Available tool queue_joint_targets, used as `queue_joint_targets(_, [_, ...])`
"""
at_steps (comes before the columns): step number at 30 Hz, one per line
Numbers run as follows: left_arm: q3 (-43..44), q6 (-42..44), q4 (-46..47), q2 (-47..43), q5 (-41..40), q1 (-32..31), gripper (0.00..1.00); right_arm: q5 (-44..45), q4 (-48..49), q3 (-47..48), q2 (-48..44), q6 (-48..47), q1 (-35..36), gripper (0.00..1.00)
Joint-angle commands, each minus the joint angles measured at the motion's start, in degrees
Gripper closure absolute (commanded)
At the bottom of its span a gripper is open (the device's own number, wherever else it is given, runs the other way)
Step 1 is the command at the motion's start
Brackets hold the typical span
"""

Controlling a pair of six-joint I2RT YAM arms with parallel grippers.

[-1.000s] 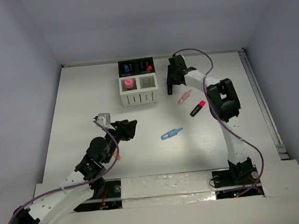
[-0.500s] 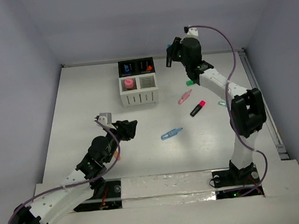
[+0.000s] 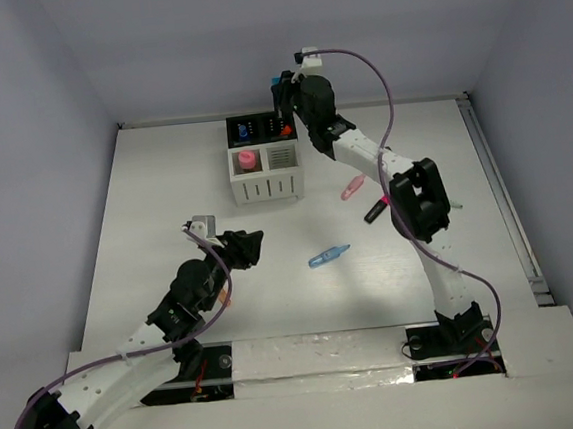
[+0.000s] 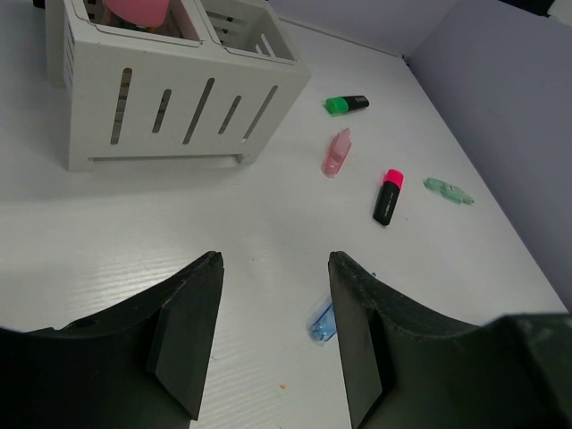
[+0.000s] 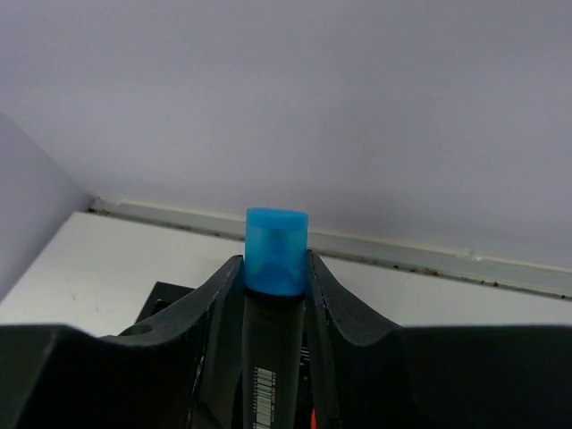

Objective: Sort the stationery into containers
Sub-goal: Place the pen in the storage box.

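Observation:
My right gripper lowers the already upright black highlighter into the black box's right compartment next and releases it, since the compartment with the orange item lies below the gripper.
The containers stand at the back of the table, a black box with two compartments behind a slotted white one. A pink item sits in the white box's left compartment. My right gripper hangs above the black box's right compartment, shut on an upright black highlighter with a blue cap. On the table lie a pink pen, a pink-capped highlighter and a blue pen. My left gripper is open and empty, low over the table, left of the blue pen.
The left wrist view also shows a green-capped highlighter and a pale green pen to the right of the containers. The right arm's links stretch over that area. Walls close the table at the back and on both sides.
My right arm has lifted from beside the containers, swung up and then left, and now holds the blue-capped highlighter over the black box. The left arm has not moved.

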Motion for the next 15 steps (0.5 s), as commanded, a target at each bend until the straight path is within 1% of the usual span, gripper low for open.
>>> queue_joint_targets(1, [1.0,0.8,2.9,-0.2,-0.1,-0.3,0.53,-0.7,1.8,6.2,1.0,-2.7,0.7,0.93])
queue_joint_targets(5, [1.0,0.9,2.5,-0.6,-0.2,-0.3,0.53,1.9,2.1,7.6,3.9,-5.6,1.8,0.92])
queue_joint_targets(10, [1.0,1.1,2.0,-1.5,-0.9,-0.3,0.52,2.4,2.4,8.4,6.5,-7.4,2.3,0.90])
queue_joint_targets(15, [1.0,1.3,1.7,-1.7,-1.0,-0.3,0.43,2.5,3.0,7.9,7.1,-7.4,2.3,0.86])
